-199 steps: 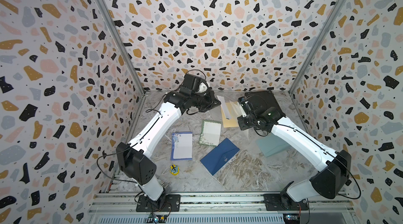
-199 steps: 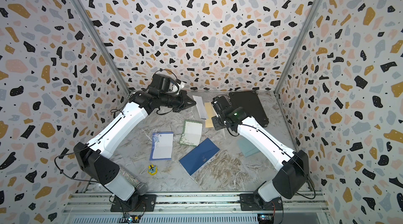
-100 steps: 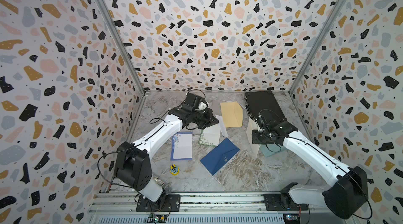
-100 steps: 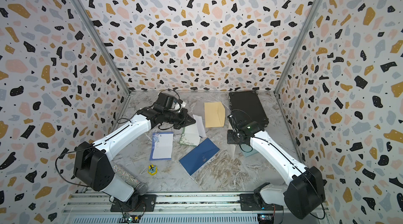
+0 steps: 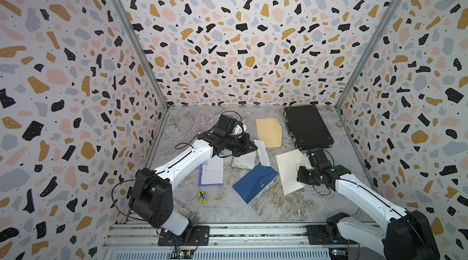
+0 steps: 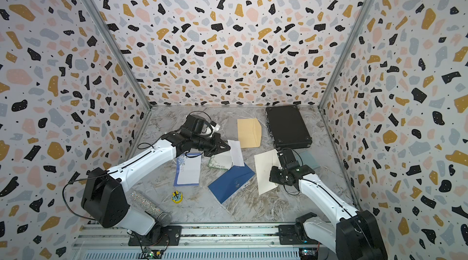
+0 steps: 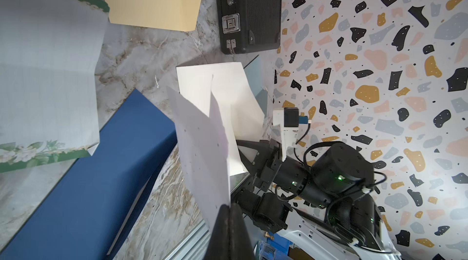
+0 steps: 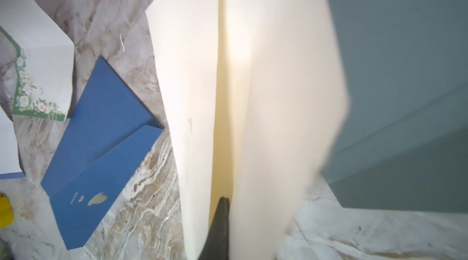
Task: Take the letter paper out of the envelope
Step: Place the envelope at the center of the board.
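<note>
The letter paper is out. I will carry the cream envelope (image 5: pixel 288 172) toward the bare marble between my right gripper and the blue envelope and let it go there.
In both top views my left gripper (image 5: pixel 254 148) (image 6: pixel 228 147) is shut on the end of a white folded letter paper (image 5: pixel 262 153) (image 6: pixel 235 153), which hangs over the middle of the floor. The left wrist view shows the black fingers (image 7: pixel 225 218) pinching that paper (image 7: pixel 205 144). My right gripper (image 5: pixel 302 174) (image 6: pixel 273 174) is shut on the right edge of a cream envelope (image 5: pixel 288 172) (image 6: pixel 264 172), held apart from the paper. In the right wrist view the envelope (image 8: pixel 192 94) gapes around the gripper (image 8: pixel 222 200).
On the marble floor lie a black case (image 5: pixel 307 127), a tan envelope (image 5: pixel 268 132), a blue envelope (image 5: pixel 255 182), a green floral sheet (image 5: pixel 243 163), a blue-bordered sheet (image 5: pixel 211 174), a yellow trinket (image 5: pixel 202 196), a teal envelope (image 6: pixel 309 160) and a glitter microphone (image 6: pixel 149 204).
The grippers, close together near the back a second ago, have moved apart and come down and forward. The paper went with the left, the cream envelope with the right.
</note>
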